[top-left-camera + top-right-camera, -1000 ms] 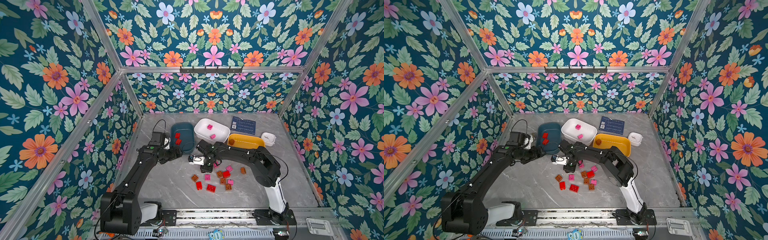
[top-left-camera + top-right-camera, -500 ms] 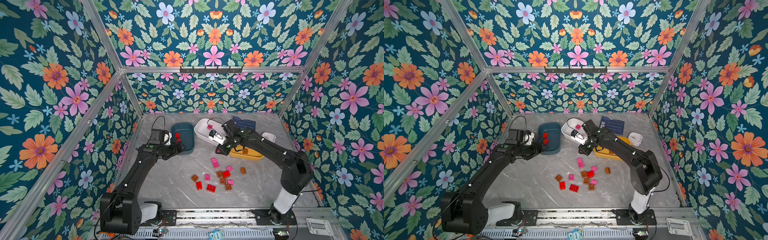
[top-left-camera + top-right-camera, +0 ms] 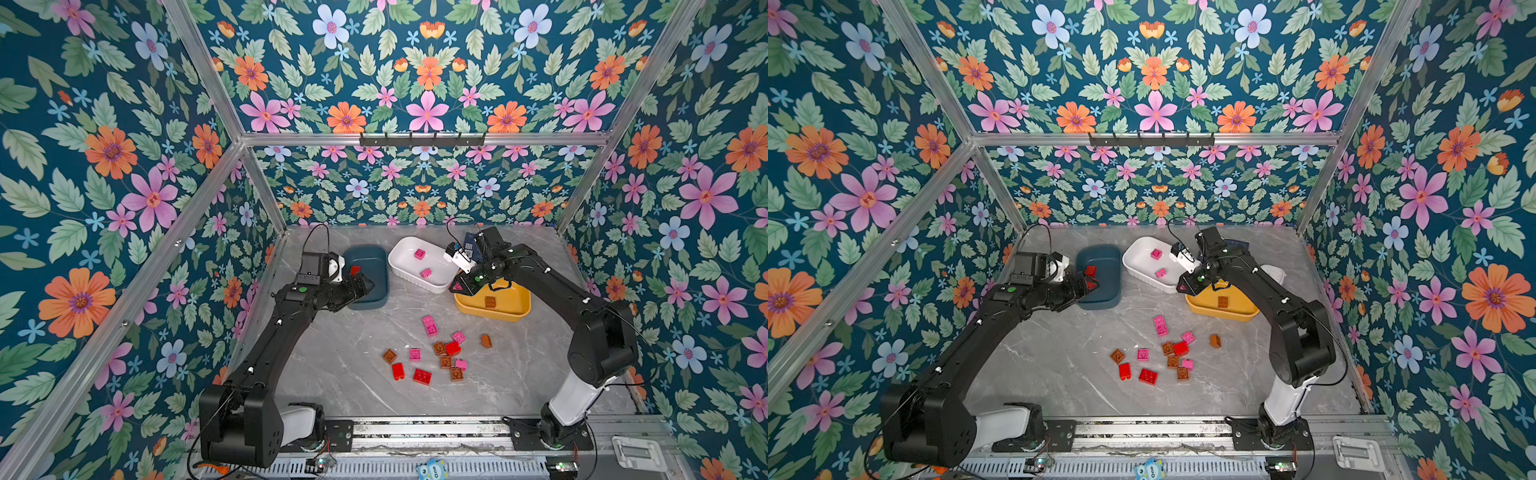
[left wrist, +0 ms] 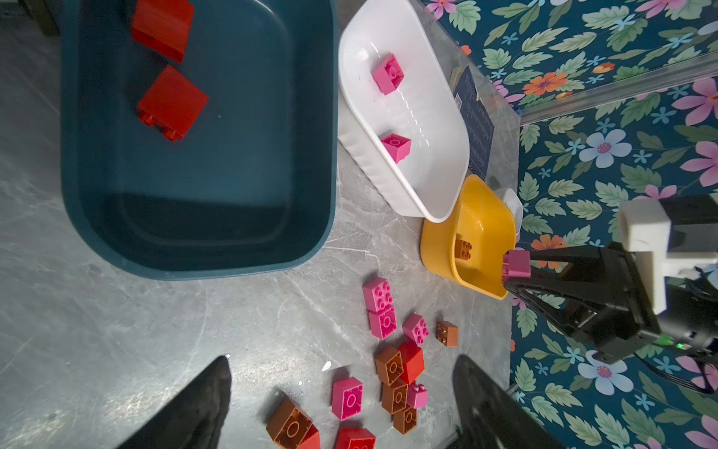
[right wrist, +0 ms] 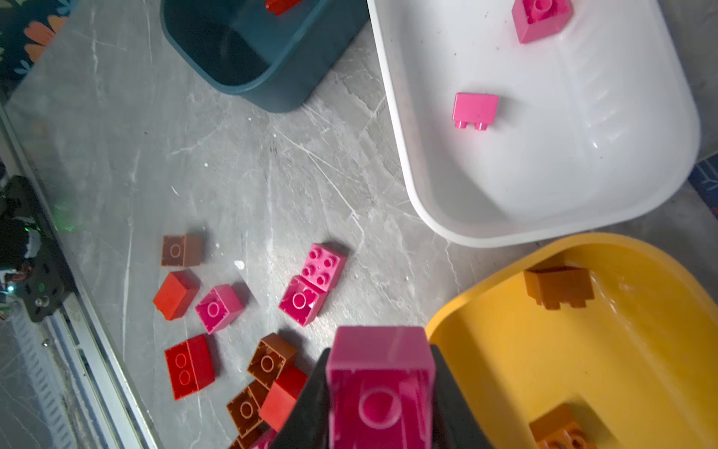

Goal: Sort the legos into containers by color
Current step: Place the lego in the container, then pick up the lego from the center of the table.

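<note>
I will move my right gripper outward over the white bin's near end (image 3: pixel 441 275) (image 5: pixel 516 183) next and let go of the pink lego where other pink ones lie.
My right gripper (image 3: pixel 458 286) is shut on a pink lego (image 5: pixel 380 385), raised over the spot where the white bin (image 3: pixel 399 270) meets the yellow bin (image 3: pixel 521 309). Two pink legos (image 3: pixel 419 253) lie in the white bin. Two brown ones (image 5: pixel 559 287) lie in the yellow bin. The teal bin (image 3: pixel 376 301) holds two red legos (image 4: pixel 173 103). My left gripper (image 4: pixel 342 365) hangs open over the teal bin's near edge, with nothing between its fingers. Several loose red, pink and brown legos (image 3: pixel 440 353) lie on the table's middle.
A dark blue card (image 3: pixel 469 245) lies behind my right wrist at the back. A small white dish (image 3: pixel 1277 274) sits to the right of the yellow bin. Flowered walls close in three sides, and a metal rail (image 3: pixel 415 428) runs along the front.
My right gripper has carried the pink lego up from the loose pile to the gap between the white and yellow bins. My left gripper has shifted slightly toward the teal bin.
</note>
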Robot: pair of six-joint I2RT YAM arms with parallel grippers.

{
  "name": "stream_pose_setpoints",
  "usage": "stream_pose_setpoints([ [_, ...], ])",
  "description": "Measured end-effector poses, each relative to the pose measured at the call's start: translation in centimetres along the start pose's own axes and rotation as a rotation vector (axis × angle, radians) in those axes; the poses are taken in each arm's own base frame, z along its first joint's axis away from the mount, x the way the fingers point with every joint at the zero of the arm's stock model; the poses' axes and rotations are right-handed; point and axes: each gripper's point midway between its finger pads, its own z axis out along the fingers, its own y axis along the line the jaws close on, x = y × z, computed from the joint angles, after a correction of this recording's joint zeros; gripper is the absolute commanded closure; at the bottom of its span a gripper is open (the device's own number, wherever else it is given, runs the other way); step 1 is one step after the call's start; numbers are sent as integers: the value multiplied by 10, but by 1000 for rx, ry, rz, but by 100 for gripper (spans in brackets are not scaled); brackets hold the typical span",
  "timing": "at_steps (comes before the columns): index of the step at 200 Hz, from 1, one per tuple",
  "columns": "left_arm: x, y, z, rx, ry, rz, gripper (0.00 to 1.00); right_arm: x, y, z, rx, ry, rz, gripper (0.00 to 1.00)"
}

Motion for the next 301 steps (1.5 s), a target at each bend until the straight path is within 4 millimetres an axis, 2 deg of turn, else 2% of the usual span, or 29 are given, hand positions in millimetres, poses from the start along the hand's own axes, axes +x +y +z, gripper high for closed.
stream_pose_setpoints([
  [25, -2, -1, -1, 0, -5, 2, 11, -17, -4, 9, -22, -40, 14, 78],
  [50, -4, -2, 0, 0, -6, 3, 11, -33, -16, 26, -23, -55, 42, 77],
  [103, -6, 0, 1, -11, -5, -1, 11, -63, -70, 77, 93, -45, 80, 73],
  [118, -5, 1, 1, -15, -4, -2, 10, -68, -86, 90, 133, -37, 83, 65],
  [140, -5, 2, 1, -23, -2, -2, 10, -70, -104, 104, 185, -12, 86, 45],
  [170, -3, 5, 1, -37, 3, 0, 10, -72, -103, 101, 188, -2, 80, 33],
  [185, -2, 7, 1, -47, 5, 7, 10, -71, -93, 93, 166, -6, 69, 31],
  [204, -1, 10, 0, -60, 8, 6, 10, -67, -68, 82, 116, -6, 39, 30],
  [219, 0, 13, 0, -70, 9, 5, 10, -63, -36, 74, 60, -2, 7, 28],
  [234, 1, 17, -1, -85, 13, 2, 10, -58, 6, 72, -3, 9, -40, 25],
  [256, 1, 23, -3, -105, 10, 4, 10, -38, 65, 73, -91, 50, -82, 24],
  [301, 7, 32, -9, -127, -1, -9, 10, -4, 141, 76, -183, 105, -78, 24],
])
